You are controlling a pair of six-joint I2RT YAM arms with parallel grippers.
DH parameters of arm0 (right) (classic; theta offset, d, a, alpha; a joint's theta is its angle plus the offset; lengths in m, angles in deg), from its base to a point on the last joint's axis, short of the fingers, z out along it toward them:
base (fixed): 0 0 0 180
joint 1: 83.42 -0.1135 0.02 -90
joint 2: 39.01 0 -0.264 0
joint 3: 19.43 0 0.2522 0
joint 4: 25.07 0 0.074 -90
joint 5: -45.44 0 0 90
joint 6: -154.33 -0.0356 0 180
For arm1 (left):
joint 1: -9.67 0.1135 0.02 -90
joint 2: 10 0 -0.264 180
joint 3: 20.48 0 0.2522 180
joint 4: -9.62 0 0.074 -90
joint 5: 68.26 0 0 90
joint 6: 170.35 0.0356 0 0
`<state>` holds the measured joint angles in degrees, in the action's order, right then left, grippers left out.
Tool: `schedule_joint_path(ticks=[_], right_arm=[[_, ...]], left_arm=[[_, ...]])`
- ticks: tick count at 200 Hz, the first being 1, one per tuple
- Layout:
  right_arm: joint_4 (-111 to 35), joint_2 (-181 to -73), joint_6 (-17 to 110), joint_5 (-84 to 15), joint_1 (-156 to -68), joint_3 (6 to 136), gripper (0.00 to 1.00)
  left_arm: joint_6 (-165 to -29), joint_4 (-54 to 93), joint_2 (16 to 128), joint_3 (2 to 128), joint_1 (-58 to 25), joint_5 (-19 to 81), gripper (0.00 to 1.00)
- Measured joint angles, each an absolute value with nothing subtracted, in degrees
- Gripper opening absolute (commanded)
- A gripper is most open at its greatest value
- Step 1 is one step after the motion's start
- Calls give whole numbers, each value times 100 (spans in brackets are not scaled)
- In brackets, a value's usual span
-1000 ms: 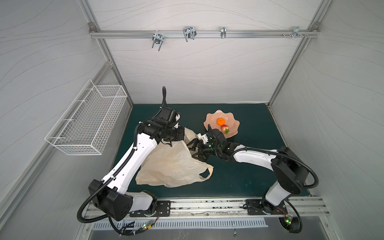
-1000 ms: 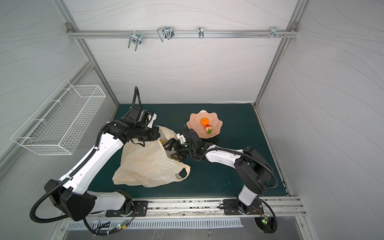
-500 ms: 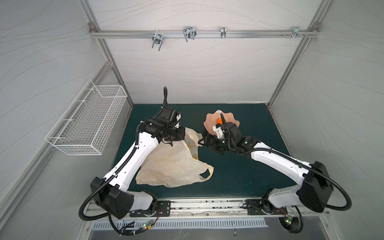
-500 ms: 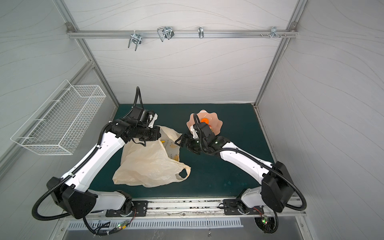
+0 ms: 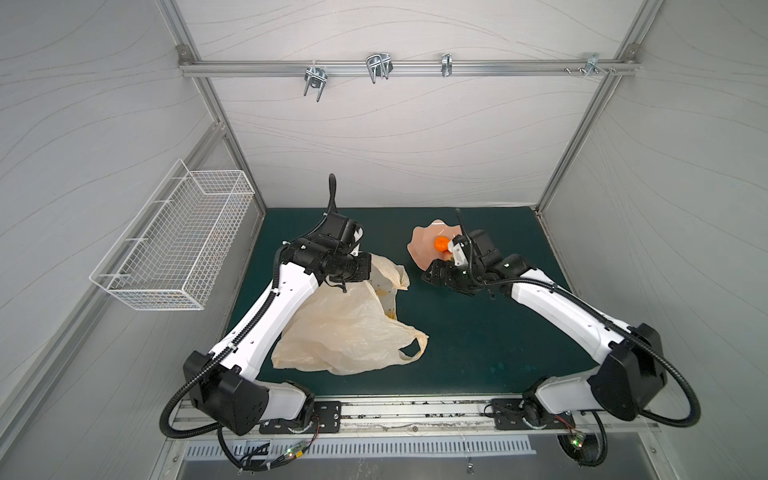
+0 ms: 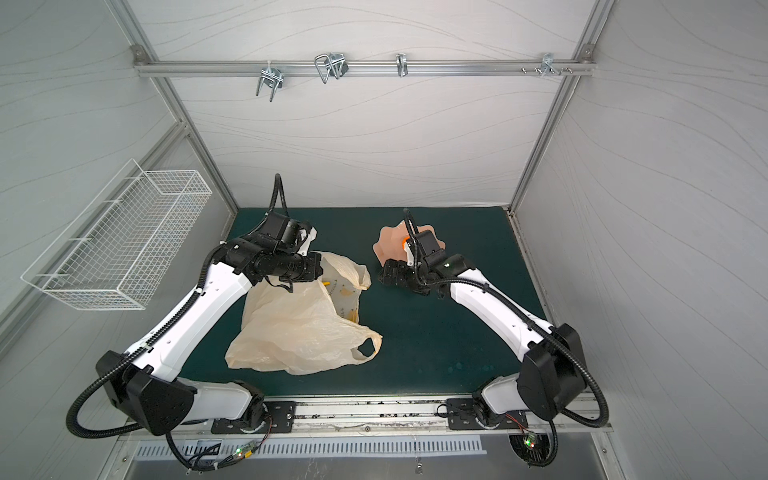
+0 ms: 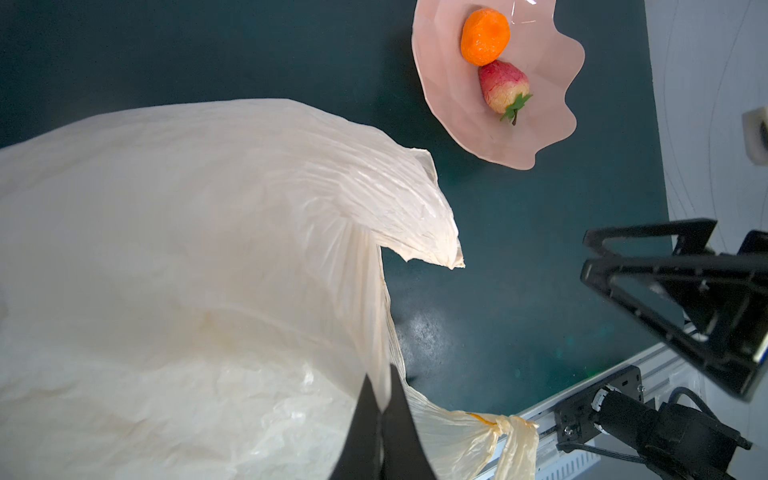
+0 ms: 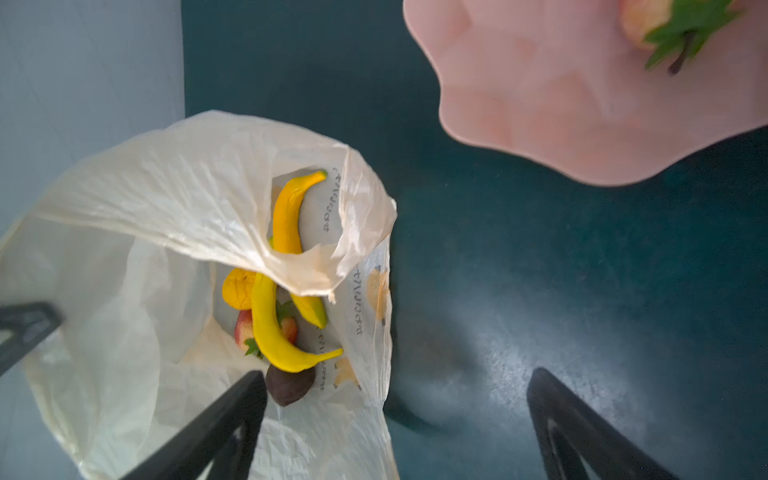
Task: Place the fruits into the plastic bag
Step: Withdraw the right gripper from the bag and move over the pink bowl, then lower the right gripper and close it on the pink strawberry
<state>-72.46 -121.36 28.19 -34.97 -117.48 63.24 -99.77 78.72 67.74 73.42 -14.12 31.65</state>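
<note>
The strawberry is still outside the bag, so my right gripper will next move outward over the pink bowl, lower astride the strawberry's body (image 8: 644, 21) and close.
The cream plastic bag (image 5: 345, 328) lies on the green mat, and my left gripper (image 7: 384, 376) is shut on its rim, holding the mouth up. Inside the bag (image 8: 124, 291) lie two yellow bananas (image 8: 291, 216), an orange fruit (image 8: 237, 289), two strawberries (image 8: 245, 328) and a dark brown ball (image 8: 289, 386). The pink bowl (image 7: 540, 137) holds an orange fruit (image 7: 485, 37) and a strawberry (image 7: 503, 89). My right gripper (image 8: 397, 374) is open and empty, above the mat between the bag's mouth and the bowl (image 5: 422, 253).
A white wire basket (image 5: 174, 249) hangs on the left wall. A metal rail with hooks (image 5: 376, 68) runs across the back wall. Enclosure walls border the mat (image 5: 478, 332) on three sides.
My right arm has drawn back from the bag's mouth to the right, toward the bowl, still open. The left gripper keeps its hold on the bag's rim.
</note>
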Motion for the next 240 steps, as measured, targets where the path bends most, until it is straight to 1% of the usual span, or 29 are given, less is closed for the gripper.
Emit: schedule_joint_path(ticks=[24, 76, 138, 196, 240], right_arm=[[-7543, -12700, 3317, -3755, -11466, 6877, 99], [-7981, -14298, 4281, -4343, -10907, 8186, 98], [-8271, -15729, 4816, -4853, -10699, 9379, 95], [-8501, -16621, 5024, -5036, -10588, 10273, 89], [-8693, -17056, 5107, -5161, -10572, 10778, 78]], left_arm=[[-9962, 7874, 6774, 7342, -1412, 3169, 0], [-9955, 7878, 6774, 7342, -1412, 3183, 0], [-9955, 7885, 6774, 7342, -1412, 3183, 0], [-9957, 7894, 6774, 7342, -1412, 3180, 0], [-9957, 7900, 6774, 7342, -1412, 3165, 0]])
